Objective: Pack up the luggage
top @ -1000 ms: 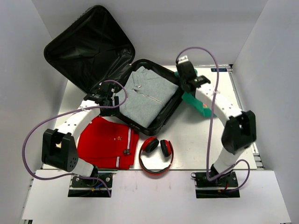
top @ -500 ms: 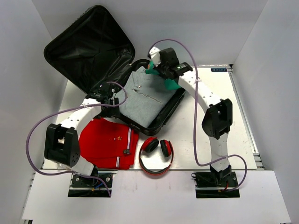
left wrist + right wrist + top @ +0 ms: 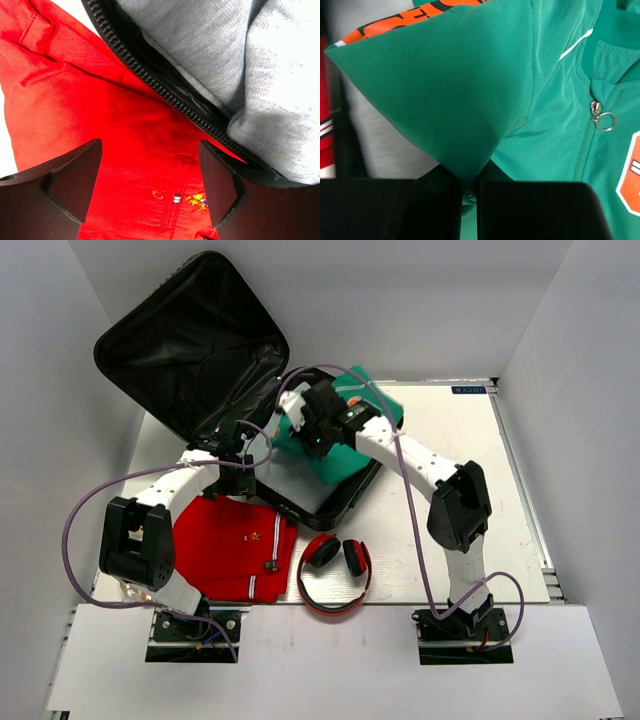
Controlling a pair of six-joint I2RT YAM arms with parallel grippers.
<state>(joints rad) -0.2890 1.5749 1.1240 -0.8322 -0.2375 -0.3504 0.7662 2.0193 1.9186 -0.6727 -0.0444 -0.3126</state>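
The robot's right gripper needs to pull the green jacket's fold back and toward the luggage's rim beside the red garment [image 3: 225, 545], then open, because the grey sweater [image 3: 300, 478] there is still uncovered.
The black luggage [image 3: 180, 340] lies open at the back left, its lid propped up and its base [image 3: 345, 492] holding a grey sweater [image 3: 300, 478]. My right gripper [image 3: 300, 425] is shut on a green jacket [image 3: 350, 430] with orange print and holds it over the base; the pinched fold shows in the right wrist view [image 3: 470, 125]. My left gripper [image 3: 235, 472] is open and empty at the base's left rim, above a red garment [image 3: 225, 545]. The left wrist view shows the red cloth [image 3: 125, 165], the zipper rim [image 3: 165, 90] and the grey sweater [image 3: 270, 75].
Red and black headphones [image 3: 335, 570] lie on the white table in front of the luggage. The red garment lies at the front left. White walls stand close on the left, back and right.
My right arm has swung left, carrying the green jacket from the table's right side over the suitcase base, where it covers much of the grey sweater. The left gripper has hardly moved.
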